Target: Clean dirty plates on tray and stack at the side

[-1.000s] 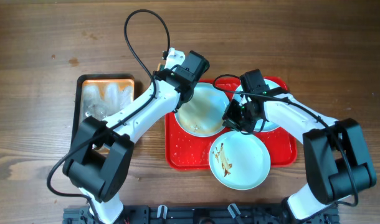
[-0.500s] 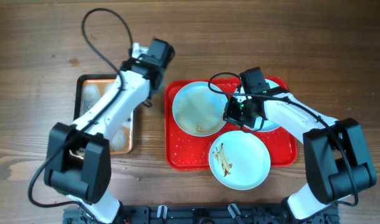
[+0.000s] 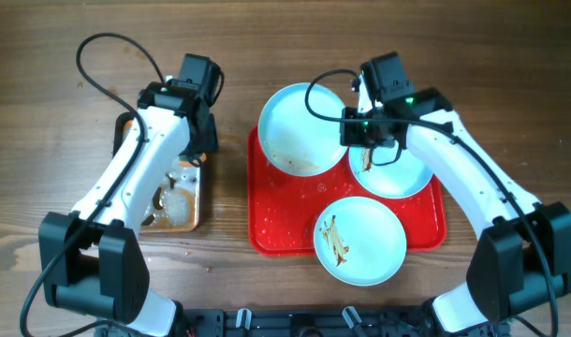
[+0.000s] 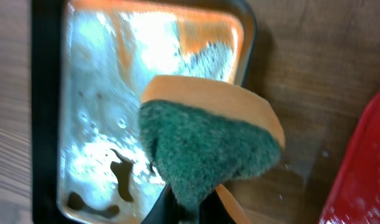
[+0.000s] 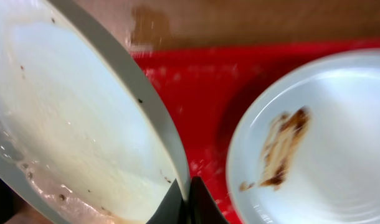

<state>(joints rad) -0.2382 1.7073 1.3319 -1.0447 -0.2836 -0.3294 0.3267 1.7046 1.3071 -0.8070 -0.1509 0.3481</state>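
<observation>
I should swing my right gripper past the red tray point(image 3: 284, 211) next, then lower and release the plate on empty wood to the gripper's right in the overhead view.
The red tray point(image 3: 284, 211) holds three pale plates. My right gripper point(image 3: 352, 132) is shut on the right rim of the back-left plate point(image 3: 298, 126), which is tilted and reaches past the tray's back edge; it has faint brown residue low on its face point(image 5: 71, 124). The jaws pinch its rim in the right wrist view point(image 5: 189, 198). A smeared plate point(image 3: 398, 170) lies under that arm and shows in the right wrist view too point(image 5: 327, 143). Another smeared plate point(image 3: 360, 240) lies at the front. My left gripper point(image 3: 202, 139) is shut on a green-and-orange sponge point(image 4: 209, 140).
A dark metal tray point(image 3: 123, 168) with foamy water stands left of the red tray; the sponge hangs over its right edge point(image 4: 247, 43). The red tray's corner shows at the right of the left wrist view point(image 4: 364, 174). Bare wood lies all round.
My left arm swung left off the back-left plate, carrying the sponge to the metal tray. My right gripper moved back and lifted that plate's rim.
</observation>
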